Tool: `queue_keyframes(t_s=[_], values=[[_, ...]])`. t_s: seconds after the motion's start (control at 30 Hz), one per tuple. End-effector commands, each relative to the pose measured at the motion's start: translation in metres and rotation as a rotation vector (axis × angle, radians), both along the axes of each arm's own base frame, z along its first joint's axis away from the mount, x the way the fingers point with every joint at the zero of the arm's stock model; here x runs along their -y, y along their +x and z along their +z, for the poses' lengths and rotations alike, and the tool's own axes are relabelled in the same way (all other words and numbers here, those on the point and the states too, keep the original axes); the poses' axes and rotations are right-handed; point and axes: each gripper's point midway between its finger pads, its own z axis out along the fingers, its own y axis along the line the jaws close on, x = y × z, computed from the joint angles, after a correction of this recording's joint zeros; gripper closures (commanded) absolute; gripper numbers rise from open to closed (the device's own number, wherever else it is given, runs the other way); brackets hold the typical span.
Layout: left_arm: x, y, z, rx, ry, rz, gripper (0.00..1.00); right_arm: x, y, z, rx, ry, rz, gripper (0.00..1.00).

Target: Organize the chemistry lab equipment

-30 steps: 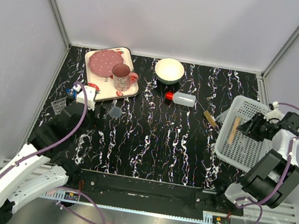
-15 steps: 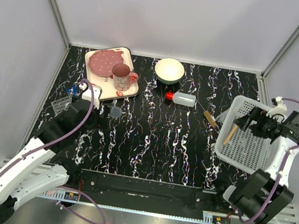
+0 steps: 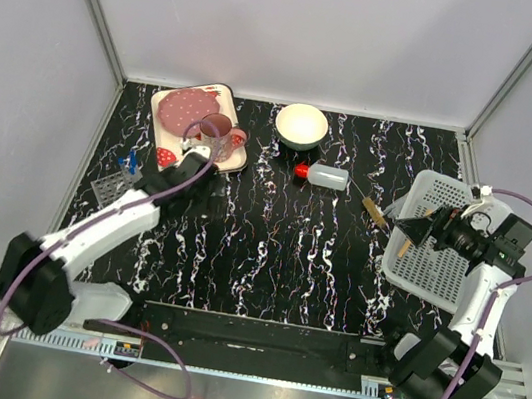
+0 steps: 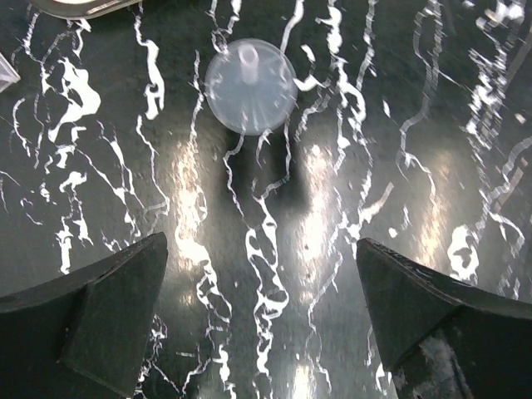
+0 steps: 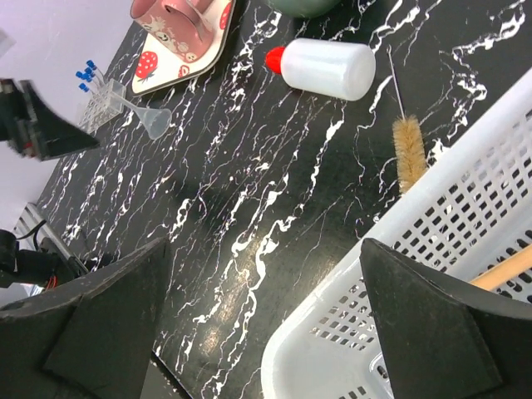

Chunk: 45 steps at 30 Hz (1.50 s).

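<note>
I will next bring the fingers of my left gripper outward and down around the clear funnel's upright stem [image 4: 248, 64]. It stands below and outward of my gripper and is slimmer than the funnel's rim.
The small clear funnel, mouth down, stands on the black marbled table just ahead of my open left gripper [image 4: 262, 274], which hovers above it holding nothing. My right gripper [image 5: 266, 249] is open and empty over the near left corner of the white basket [image 3: 443, 263]. A thin wooden stick [image 5: 503, 270] lies inside the basket. The brown-bristled brush [image 3: 375, 212] lies left of the basket. The translucent bottle with the red cap [image 3: 325, 177] lies on its side at centre back. The clear grid rack with blue-capped tubes [image 3: 118, 176] stands at the far left.
A strawberry-print tray [image 3: 181, 130] with a pink mug [image 3: 218, 134] sits at the back left, close to my left gripper [image 3: 201, 174]. A white bowl [image 3: 301, 125] stands at the back centre. White walls enclose the table on three sides.
My right gripper opened and let the wooden stick drop into the basket, then turned toward the table. My left arm swung right from the rack to above the small funnel.
</note>
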Motion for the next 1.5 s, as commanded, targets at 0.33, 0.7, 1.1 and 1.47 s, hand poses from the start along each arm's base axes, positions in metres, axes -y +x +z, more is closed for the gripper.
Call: queue_keyframes(t_s=[0.33,0.7,1.1,1.47], values=[[-0.012,0.102,-0.017,-0.038,0.041,0.195,0.33,-0.008,-0.005,0.02,0.127,-0.025,0.061,0.0],[-0.01,0.123,-0.026,-0.075,0.027,0.201,0.55,-0.009,-0.005,0.021,0.135,-0.025,0.067,0.0],[-0.003,0.116,-0.028,-0.103,-0.003,0.161,0.85,-0.009,-0.005,0.02,0.136,-0.025,0.071,0.0],[0.023,0.088,0.003,-0.066,-0.177,0.011,1.0,-0.015,-0.01,0.023,0.154,-0.014,0.097,0.0]])
